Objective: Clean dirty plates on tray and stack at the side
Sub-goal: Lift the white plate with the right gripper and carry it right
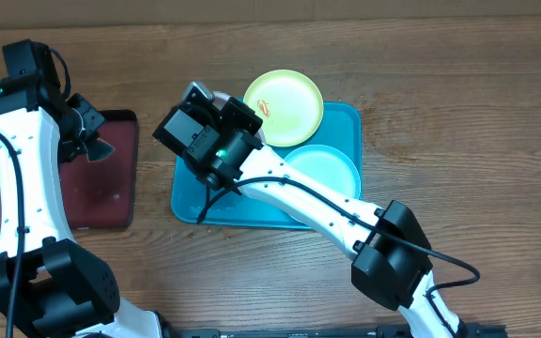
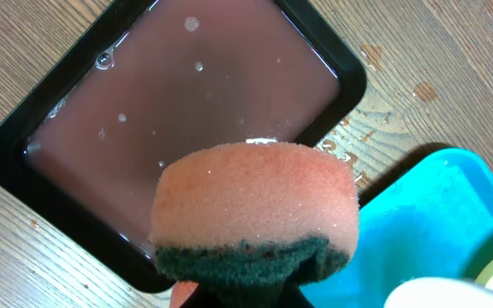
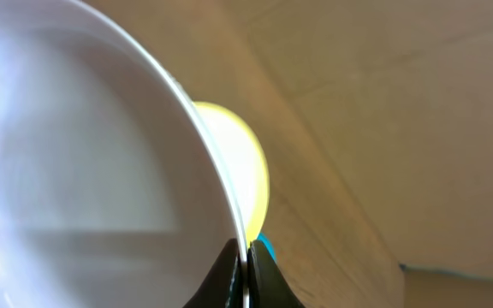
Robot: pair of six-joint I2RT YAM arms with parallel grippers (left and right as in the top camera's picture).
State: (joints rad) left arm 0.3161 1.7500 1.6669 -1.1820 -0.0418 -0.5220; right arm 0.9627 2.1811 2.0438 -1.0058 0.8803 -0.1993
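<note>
I should swing my right gripper to the right in the overhead view, past the tray. It should lower the white plate [image 3: 84,162] onto the bare table beyond the yellow-green plate [image 1: 285,106].
My right gripper [image 3: 246,272] is shut on the rim of the white plate [image 3: 84,162], which fills the left of the right wrist view and stands tilted up on edge. In the overhead view this gripper [image 1: 205,101] is over the turquoise tray's [image 1: 191,197] far left corner. The yellow-green plate [image 1: 285,106] lies at the tray's far right, with a red smear on it. The mint plate [image 1: 325,174] lies at the near right. My left gripper [image 2: 240,295] is shut on an orange sponge [image 2: 255,201] with a dark green scrub face, above the far end of the dark red tray [image 2: 178,94].
The dark red tray [image 1: 101,178] holds shallow water and sits left of the turquoise tray [image 2: 439,214]. Water drops lie on the wooden table [image 2: 418,90] between them. The right arm [image 1: 317,207] spans the turquoise tray from the near right.
</note>
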